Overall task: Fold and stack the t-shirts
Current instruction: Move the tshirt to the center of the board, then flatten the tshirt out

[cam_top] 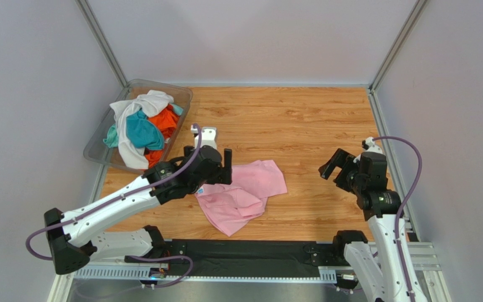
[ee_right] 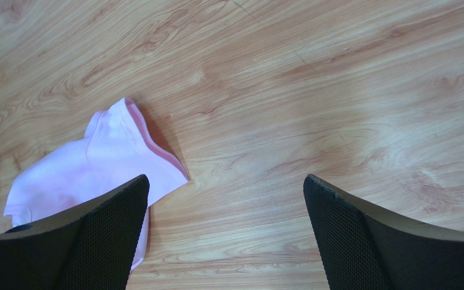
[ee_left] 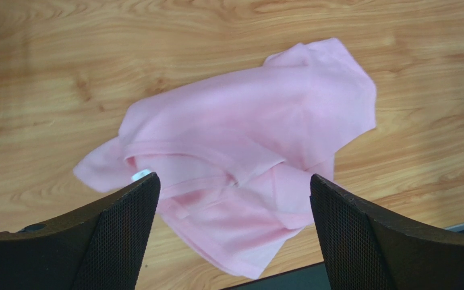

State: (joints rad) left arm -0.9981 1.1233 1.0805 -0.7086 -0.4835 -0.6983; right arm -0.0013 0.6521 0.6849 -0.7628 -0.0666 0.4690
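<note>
The left gripper should next move down and to its left in the wrist view and lower onto the pink t-shirt's white label, because the label lies uncovered there.
A light pink t-shirt lies crumpled on the wooden table, near its front edge and left of centre. My left gripper hovers open over the shirt's left part; the left wrist view shows the pink t-shirt below and between the wide-apart fingers of the left gripper, which hold nothing. My right gripper stands open above bare wood to the shirt's right. The right wrist view shows the right gripper empty, with a corner of the pink t-shirt at its left. White, teal and orange t-shirts lie heaped in a bin.
The clear plastic bin stands at the back left corner of the table. Grey walls close in the table on three sides. A black rail with the arm bases runs along the near edge.
</note>
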